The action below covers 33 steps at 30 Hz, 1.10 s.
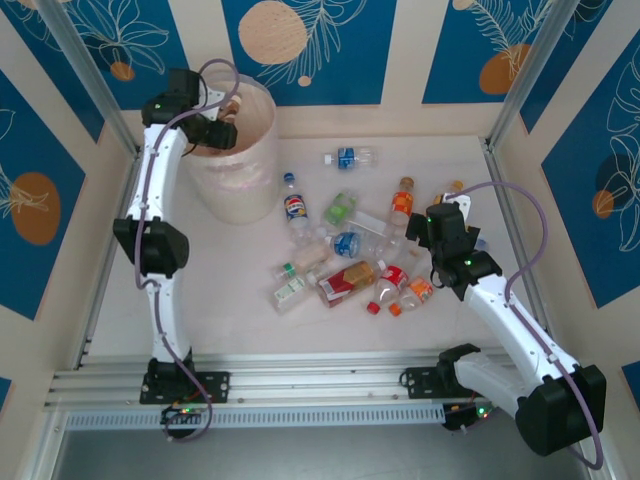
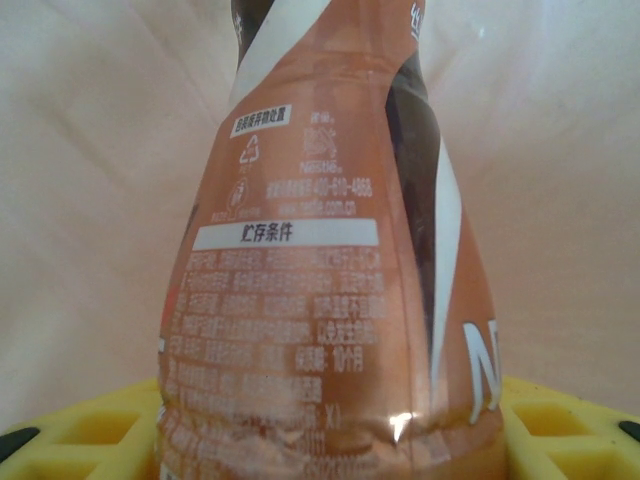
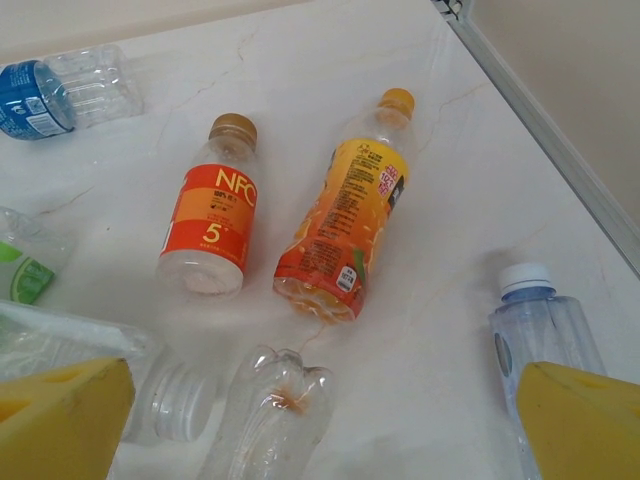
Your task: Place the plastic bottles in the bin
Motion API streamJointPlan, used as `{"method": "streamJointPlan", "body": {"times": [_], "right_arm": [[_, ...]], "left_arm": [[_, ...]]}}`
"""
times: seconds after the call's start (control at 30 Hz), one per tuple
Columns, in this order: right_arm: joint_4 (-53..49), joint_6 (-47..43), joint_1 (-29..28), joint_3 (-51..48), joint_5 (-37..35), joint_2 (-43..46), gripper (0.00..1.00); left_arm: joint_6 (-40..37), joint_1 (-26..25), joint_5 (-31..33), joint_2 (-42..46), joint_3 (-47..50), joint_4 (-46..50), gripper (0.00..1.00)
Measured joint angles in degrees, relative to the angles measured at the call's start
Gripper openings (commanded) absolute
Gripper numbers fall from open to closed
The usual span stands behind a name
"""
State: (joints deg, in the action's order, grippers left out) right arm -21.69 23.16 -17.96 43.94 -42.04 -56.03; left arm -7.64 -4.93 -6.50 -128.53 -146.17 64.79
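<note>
The brown-labelled bottle goes down in my left gripper inside the bin's opening toward the middle next, for release clear of the bin's rim.
My left gripper hangs over the mouth of the pale-pink bin, shut on a brown-labelled bottle that sits between its yellow fingers; the bin's inner wall lies behind it. Several plastic bottles lie scattered on the table's middle. My right gripper hovers open above their right side, nothing between its pads. Ahead of the right gripper lie an orange NFC bottle, an orange juice bottle and a clear unlabelled bottle.
A white-capped bottle lies by the right pad and a blue-labelled bottle at the far left. One blue-labelled bottle lies apart near the back wall. A metal frame rail borders the table's right side.
</note>
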Motion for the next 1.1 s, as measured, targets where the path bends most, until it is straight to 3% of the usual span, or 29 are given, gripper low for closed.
{"method": "streamJointPlan", "body": {"times": [0.33,0.5,0.73,1.1], "right_arm": [[0.0,0.02,-0.44,0.0,-0.22,0.0,0.99],[0.13,0.0,-0.48,-0.02,-0.22,0.0,0.99],[0.92,0.0,-0.7,-0.02,-0.22,0.0,0.99],[1.09,0.0,-0.92,-0.02,-0.22,0.0,0.99]], "left_arm": [[-0.66,0.0,2.49,-4.39,0.0,-0.87,0.59],[-1.88,0.0,3.72,-6.69,0.0,-0.87,0.67],[-2.01,0.0,5.42,-8.98,0.0,-0.85,0.71],[-2.4,0.0,6.8,-9.97,0.0,-0.85,0.88]]}}
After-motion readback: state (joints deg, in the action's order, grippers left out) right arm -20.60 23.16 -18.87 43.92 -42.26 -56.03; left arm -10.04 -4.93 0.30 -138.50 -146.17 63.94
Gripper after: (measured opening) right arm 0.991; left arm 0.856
